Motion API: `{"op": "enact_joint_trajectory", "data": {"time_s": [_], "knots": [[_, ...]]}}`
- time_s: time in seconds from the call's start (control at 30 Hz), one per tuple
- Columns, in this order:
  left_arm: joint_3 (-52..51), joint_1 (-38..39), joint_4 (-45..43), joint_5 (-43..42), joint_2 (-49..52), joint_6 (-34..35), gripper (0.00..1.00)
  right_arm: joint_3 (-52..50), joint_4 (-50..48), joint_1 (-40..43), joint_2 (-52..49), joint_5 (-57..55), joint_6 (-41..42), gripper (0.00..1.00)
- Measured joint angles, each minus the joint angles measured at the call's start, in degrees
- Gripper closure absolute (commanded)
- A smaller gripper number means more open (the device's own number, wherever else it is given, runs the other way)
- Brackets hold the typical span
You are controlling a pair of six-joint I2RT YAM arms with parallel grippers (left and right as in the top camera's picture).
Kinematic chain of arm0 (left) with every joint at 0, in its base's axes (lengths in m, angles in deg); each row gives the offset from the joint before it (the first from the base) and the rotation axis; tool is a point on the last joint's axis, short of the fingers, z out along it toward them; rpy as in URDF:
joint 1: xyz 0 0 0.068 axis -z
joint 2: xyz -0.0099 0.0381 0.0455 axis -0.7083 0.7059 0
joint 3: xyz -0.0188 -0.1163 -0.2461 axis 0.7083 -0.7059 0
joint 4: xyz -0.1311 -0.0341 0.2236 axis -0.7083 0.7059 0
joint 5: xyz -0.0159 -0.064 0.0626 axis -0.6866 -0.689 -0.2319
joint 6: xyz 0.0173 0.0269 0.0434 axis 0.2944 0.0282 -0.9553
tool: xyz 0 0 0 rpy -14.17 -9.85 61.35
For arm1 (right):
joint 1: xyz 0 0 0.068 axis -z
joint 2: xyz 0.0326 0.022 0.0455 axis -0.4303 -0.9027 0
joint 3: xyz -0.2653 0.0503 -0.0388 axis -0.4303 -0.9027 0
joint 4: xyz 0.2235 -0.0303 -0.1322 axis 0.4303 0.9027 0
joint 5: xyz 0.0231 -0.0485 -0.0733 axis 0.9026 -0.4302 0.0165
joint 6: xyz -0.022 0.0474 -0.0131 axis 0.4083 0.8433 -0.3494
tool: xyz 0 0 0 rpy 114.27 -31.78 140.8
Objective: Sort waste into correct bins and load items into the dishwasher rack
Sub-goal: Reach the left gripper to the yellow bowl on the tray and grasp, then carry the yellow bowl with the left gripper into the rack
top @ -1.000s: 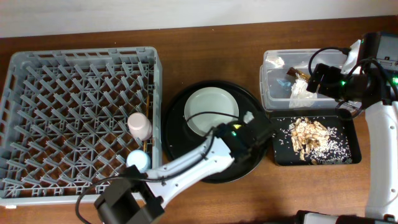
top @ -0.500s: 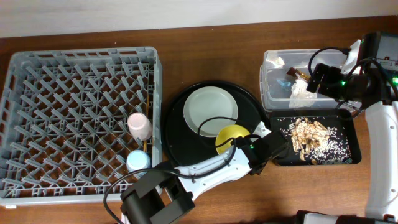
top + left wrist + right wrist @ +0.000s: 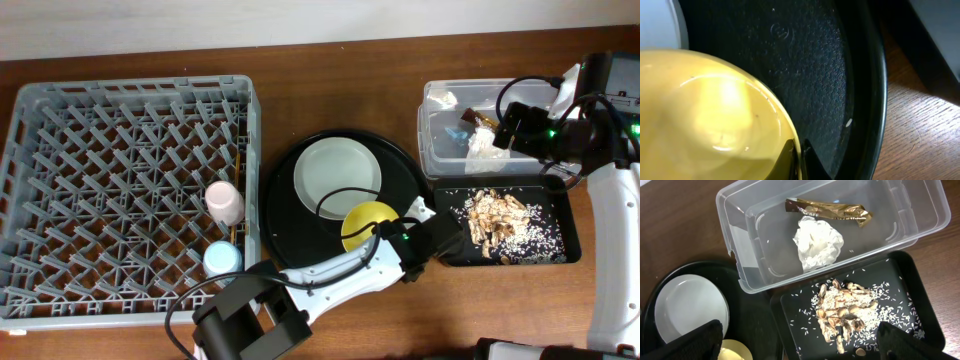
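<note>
The left gripper lifts the yellow bowl (image 3: 366, 225) outward past the pink cup (image 3: 225, 203) next, then tilts it down into the grey rack's far end, where slots are empty.
My left gripper (image 3: 799, 155) is shut on the rim of the yellow bowl (image 3: 705, 115), over the front right of the large round black tray (image 3: 815, 65); overhead the bowl (image 3: 366, 225) sits just left of the gripper (image 3: 405, 240). The pale plate (image 3: 335, 175) lies on that tray. The pink cup (image 3: 225, 203), blue cup (image 3: 222, 260) and chopsticks (image 3: 241, 170) are in the grey rack (image 3: 130, 190). My right gripper (image 3: 800, 340) is open and empty above the bins. The clear tub (image 3: 735, 215) holds the napkin (image 3: 817, 242) and gold wrapper (image 3: 827, 210). The black tray (image 3: 795, 325) holds food scraps (image 3: 842, 312).
The rack fills the left half of the wooden table. The clear tub (image 3: 440, 150) and black rectangular tray (image 3: 560, 250) stand at the right, close beside the round tray (image 3: 290, 200). The left arm reaches in from the front edge.
My left gripper has moved right and toward the front, uncovering the yellow bowl it holds. The bowl shifted slightly left in the last half second. The right arm has not moved.
</note>
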State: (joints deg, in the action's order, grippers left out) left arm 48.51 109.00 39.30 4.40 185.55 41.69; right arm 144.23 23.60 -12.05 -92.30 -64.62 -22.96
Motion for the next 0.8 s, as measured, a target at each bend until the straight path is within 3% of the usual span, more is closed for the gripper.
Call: {"op": "enact_joint_trajectory", "data": {"time_s": [0.13,0.27,0.33,0.4,0.43,0.53,0.63,0.8], "knots": [[1.4,0.09,5.25,-0.09,-1.49,-0.04,0.99,0.0,0.02,0.0,0.0,0.02,-0.02,0.01],[10.51,-2.73,15.3,-0.92,-8.68,-1.31,0.99,0.0,0.04,0.0,0.0,0.0,-0.02,0.01],[17.68,-7.8,17.92,-2.67,-14.53,-3.67,0.99,0.0,0.02,0.0,0.0,0.0,-0.02,0.01],[24.85,-18.21,18.01,-9.16,-21.0,-7.39,0.99,0.0,0.02,0.0,-0.02,0.0,-0.02,0.01],[26.18,-22.69,17.68,-13.16,-22.21,-8.57,0.99,0.0,-0.07,0.0,-0.02,0.0,0.0,0.01],[27.52,-42.51,11.04,-37.7,-21.7,-11.58,1.0,0.0,0.02,0.0,0.0,-0.02,-0.02,0.01],[27.52,-57.2,3.06,-61.37,-16.0,-12.09,0.99,-0.04,0.04,0.0,-0.02,-0.02,-0.04,0.01],[27.47,-69.31,1.27,-85.74,-2.4,-11.23,0.99,-0.04,0.02,0.0,-0.07,0.0,-0.02,0.01]]}}
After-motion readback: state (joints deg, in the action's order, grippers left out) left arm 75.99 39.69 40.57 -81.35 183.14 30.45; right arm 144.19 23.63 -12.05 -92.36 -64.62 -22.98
